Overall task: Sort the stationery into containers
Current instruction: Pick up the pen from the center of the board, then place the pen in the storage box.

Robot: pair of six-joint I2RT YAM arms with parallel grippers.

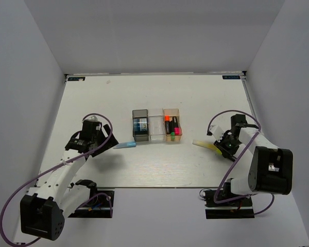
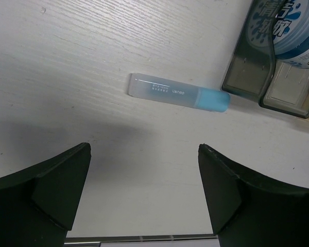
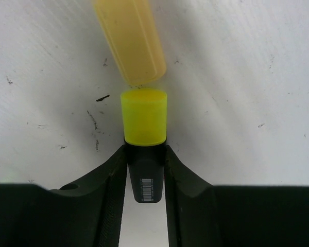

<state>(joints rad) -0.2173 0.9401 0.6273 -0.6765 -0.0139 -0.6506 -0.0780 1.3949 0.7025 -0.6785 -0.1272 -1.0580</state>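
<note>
My right gripper should next lift the black highlighter it is holding and carry it outward and left in the top view over the orange-tan bin [image 1: 178,114], because that bin already has highlighters in it.
Three bins stand in a row mid-table: smoky grey bin [image 1: 140,131], clear bin [image 1: 156,125], orange-tan bin [image 1: 178,114]. The grey bin holds a round blue jar with a white label [image 1: 140,124]; the orange-tan one holds highlighters [image 1: 170,127] with orange, pink and green ends. A light-blue stick [image 1: 124,145] [image 2: 179,92] lies flat just left of the grey bin [image 2: 250,67]. My left gripper [image 1: 107,142] [image 2: 143,148] is open and empty, a little short of the stick. My right gripper [image 1: 220,147] [image 3: 146,152] is shut on a black highlighter with a yellow cap [image 3: 144,117]. A pale-yellow stick [image 1: 202,144] [image 3: 130,38] lies just beyond the cap.
White walls enclose the table on the left, back and right. The table's near edge [image 1: 159,187] runs just behind both arm bases. Purple cables loop beside each arm.
</note>
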